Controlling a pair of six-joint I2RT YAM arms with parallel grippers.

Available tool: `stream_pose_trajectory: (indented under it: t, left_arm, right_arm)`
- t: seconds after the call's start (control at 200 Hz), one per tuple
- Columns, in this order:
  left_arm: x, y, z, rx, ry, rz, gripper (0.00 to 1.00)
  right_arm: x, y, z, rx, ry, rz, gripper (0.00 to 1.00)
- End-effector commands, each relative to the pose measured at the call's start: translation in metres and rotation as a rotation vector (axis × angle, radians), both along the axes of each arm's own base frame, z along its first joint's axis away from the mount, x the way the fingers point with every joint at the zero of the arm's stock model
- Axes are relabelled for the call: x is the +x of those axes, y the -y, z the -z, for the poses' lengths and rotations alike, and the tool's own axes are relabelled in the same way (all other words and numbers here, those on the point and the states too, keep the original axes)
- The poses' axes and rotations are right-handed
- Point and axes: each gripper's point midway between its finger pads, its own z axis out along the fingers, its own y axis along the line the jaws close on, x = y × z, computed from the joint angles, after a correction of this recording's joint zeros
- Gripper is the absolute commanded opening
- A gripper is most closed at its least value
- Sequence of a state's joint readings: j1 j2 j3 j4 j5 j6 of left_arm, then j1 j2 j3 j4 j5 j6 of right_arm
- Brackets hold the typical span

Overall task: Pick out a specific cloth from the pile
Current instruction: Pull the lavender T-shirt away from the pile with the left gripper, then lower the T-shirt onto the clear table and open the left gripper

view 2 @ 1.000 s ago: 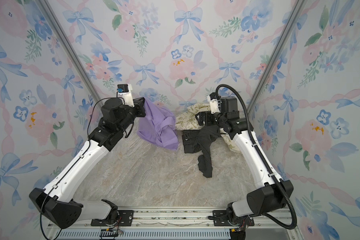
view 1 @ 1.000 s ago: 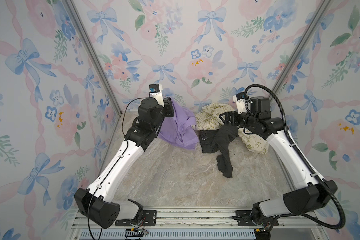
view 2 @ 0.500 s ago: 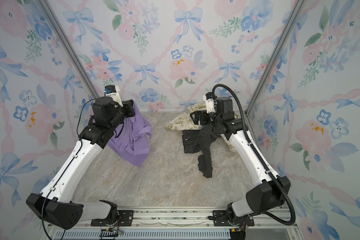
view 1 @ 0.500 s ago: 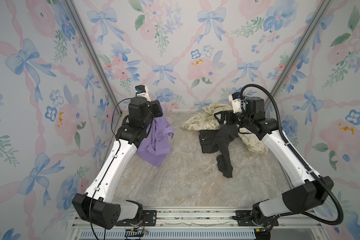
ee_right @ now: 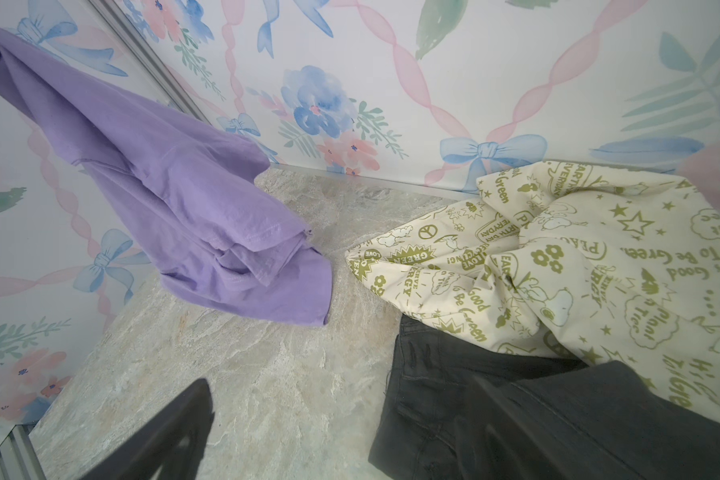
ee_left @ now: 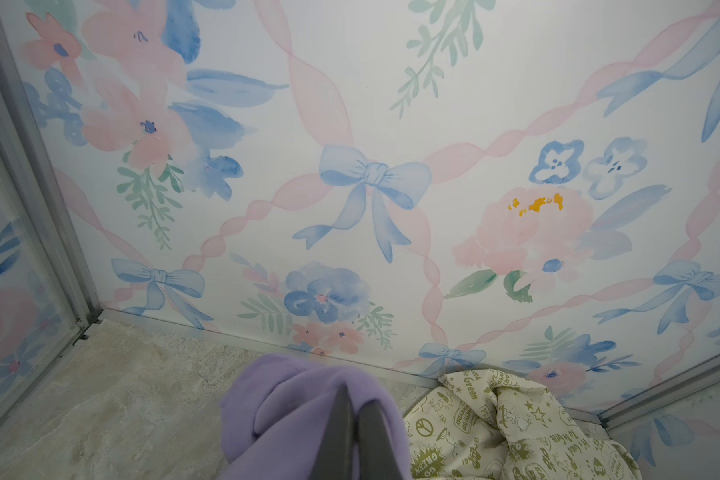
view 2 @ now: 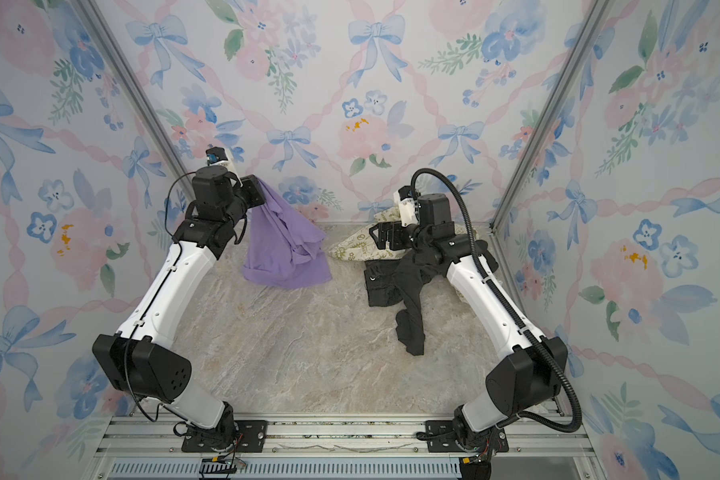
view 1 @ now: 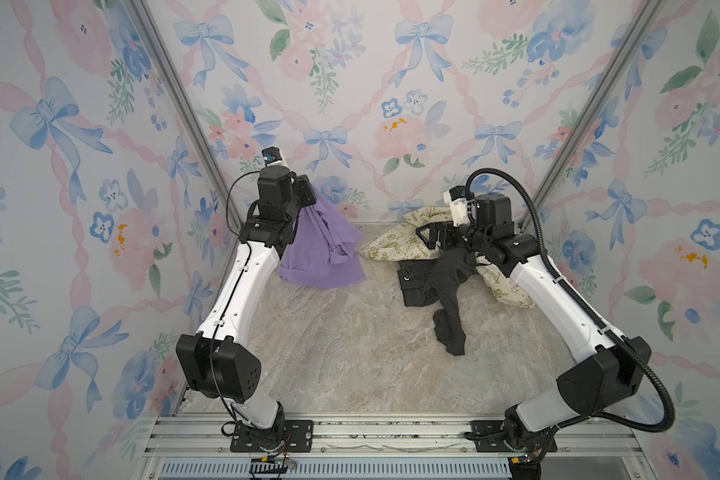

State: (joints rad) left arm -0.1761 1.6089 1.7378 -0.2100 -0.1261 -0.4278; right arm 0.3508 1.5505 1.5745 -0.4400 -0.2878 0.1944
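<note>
The bare marble nearer my base is clear of the pile, so next I will lower my left gripper and draw it back there to release the fold.
The cloth [view 1: 321,249] [view 2: 283,249] is lavender-purple and hangs from my left gripper [view 1: 306,193] [view 2: 258,193], which is shut on its top edge near the back left corner. The left wrist view shows the two fingers pressed together in purple folds [ee_left: 292,407] at the gripper [ee_left: 355,399]. Its lower hem [ee_right: 267,299] hangs close to the table, apart from the pile. The pile is a cream green-printed cloth [view 1: 395,241] [ee_right: 578,257] and black garments [view 1: 433,286] [ee_right: 474,395] at the back right. My right gripper [view 1: 425,237] [view 2: 377,235] [ee_right: 341,424] stands open over the pile's left edge, holding nothing.
The marble table [view 1: 350,353] is boxed in by floral walls with metal corner posts [view 1: 192,124]. A black garment leg [view 1: 449,332] trails forward from the pile. A strip of bare table separates the purple cloth from the cream one [ee_left: 495,424].
My left gripper has carried the purple cloth left, away from the pile, and a little toward the back. My right gripper has shifted slightly left over the pile, still open.
</note>
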Motion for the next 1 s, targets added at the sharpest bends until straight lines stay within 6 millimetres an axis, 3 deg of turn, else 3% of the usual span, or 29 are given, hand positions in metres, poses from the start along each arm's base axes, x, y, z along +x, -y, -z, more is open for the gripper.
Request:
stream_pose_trajectory:
  t: [0.0, 0.205, 0.675, 0.985, 0.995]
  left_arm:
    - [-0.01, -0.001, -0.021, -0.002, 0.069, 0.006, 0.0]
    - [-0.036, -0.015, 0.036, -0.017, -0.044, -0.052, 0.0]
    - [-0.114, -0.035, 0.199, -0.054, -0.346, -0.119, 0.0]
    - [-0.157, -0.032, 0.293, -0.09, -0.552, -0.104, 0.0]
    - [-0.162, -0.033, 0.304, -0.084, -0.577, -0.106, 0.0]
  right_arm:
    - [-0.004, 0.001, -0.019, 0.016, 0.056, 0.002, 0.97]
    - [-0.004, 0.002, -0.015, 0.019, 0.04, 0.006, 0.97]
    - [0.003, -0.017, -0.008, 0.05, -0.004, -0.032, 0.97]
    - [0.0, -0.017, 0.001, 0.043, -0.034, -0.031, 0.97]
    - [0.0, -0.017, 0.001, 0.043, -0.034, -0.031, 0.97]
